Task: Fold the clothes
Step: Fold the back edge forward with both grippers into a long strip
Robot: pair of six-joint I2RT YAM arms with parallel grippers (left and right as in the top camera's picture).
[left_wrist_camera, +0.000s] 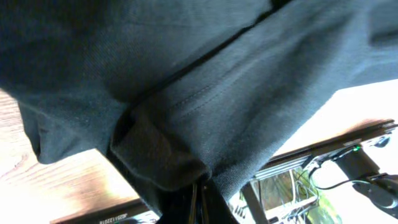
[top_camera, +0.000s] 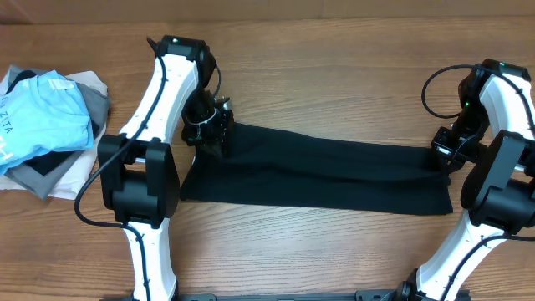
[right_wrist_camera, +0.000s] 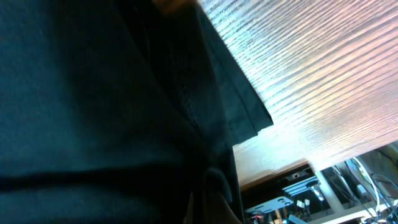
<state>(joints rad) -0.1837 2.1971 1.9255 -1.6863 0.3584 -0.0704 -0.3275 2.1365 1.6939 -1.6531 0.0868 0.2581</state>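
Observation:
I should move my left gripper back and down, releasing the held corner over the garment's flat near part.
A black garment (top_camera: 318, 171) lies stretched in a long band across the middle of the table. My left gripper (top_camera: 211, 134) is shut on its far left corner, and the cloth bunches over the fingers in the left wrist view (left_wrist_camera: 199, 199). My right gripper (top_camera: 443, 155) is shut on its far right corner. In the right wrist view the dark cloth (right_wrist_camera: 93, 112) fills most of the frame and folds over the jaws (right_wrist_camera: 211, 199). Both fingertip pairs are hidden by fabric.
A pile of clothes (top_camera: 50, 125) sits at the left edge of the table: a light blue shirt on top, grey, black and white pieces beneath. The wooden table (top_camera: 334, 67) shows behind and in front of the garment.

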